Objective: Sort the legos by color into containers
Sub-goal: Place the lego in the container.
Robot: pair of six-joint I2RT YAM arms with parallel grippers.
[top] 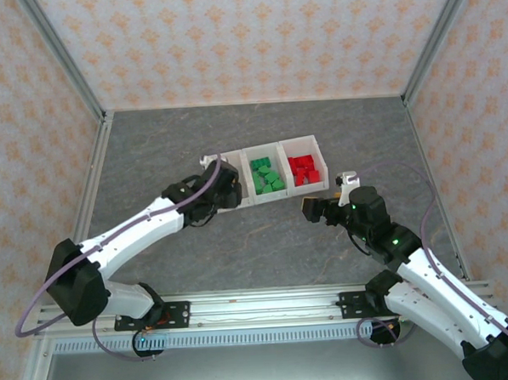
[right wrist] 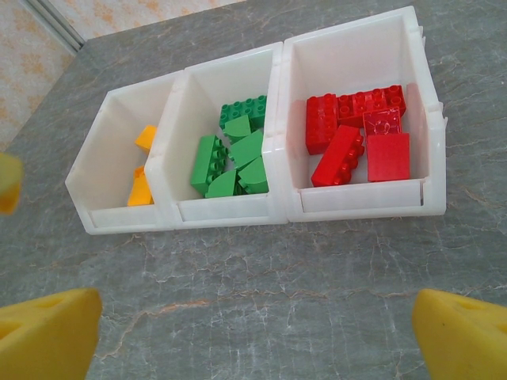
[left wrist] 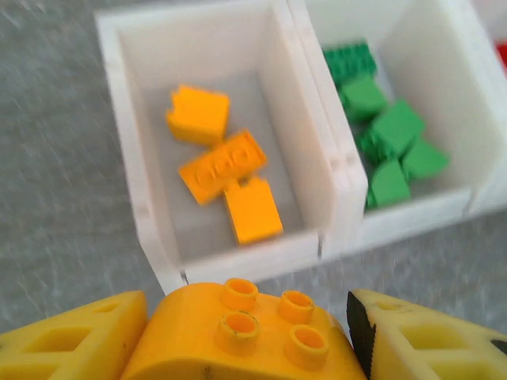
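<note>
The rounded brick (left wrist: pixel 245 332) will go outward with my left gripper, past the bin's near side, and my left gripper will release it inside, because that bin lies outward and holds matching orange bricks.
Three joined white bins (top: pixel 279 146) stand in a row mid-table. The left bin (left wrist: pixel 135 198) holds three orange bricks (left wrist: pixel 222 166). Green bricks (right wrist: pixel 234 154) fill the middle bin and red bricks (right wrist: pixel 360 134) the right bin (right wrist: pixel 428 119). My left gripper (left wrist: pixel 245 336) is shut on a rounded orange brick (left wrist: pixel 245 332) with studs up, just in front of the left bin's near wall; from above it (top: pixel 222 181) covers that bin. My right gripper (right wrist: pixel 257 332) stands open over bare table in front of the bins, nothing between its fingers; from above it is (top: pixel 313 209).
The grey marbled table (top: pixel 265 240) lies open around the bins. Patterned walls and metal posts (top: pixel 64 55) enclose the back and sides. A metal rail (top: pixel 260 305) runs along the near edge between the arm bases.
</note>
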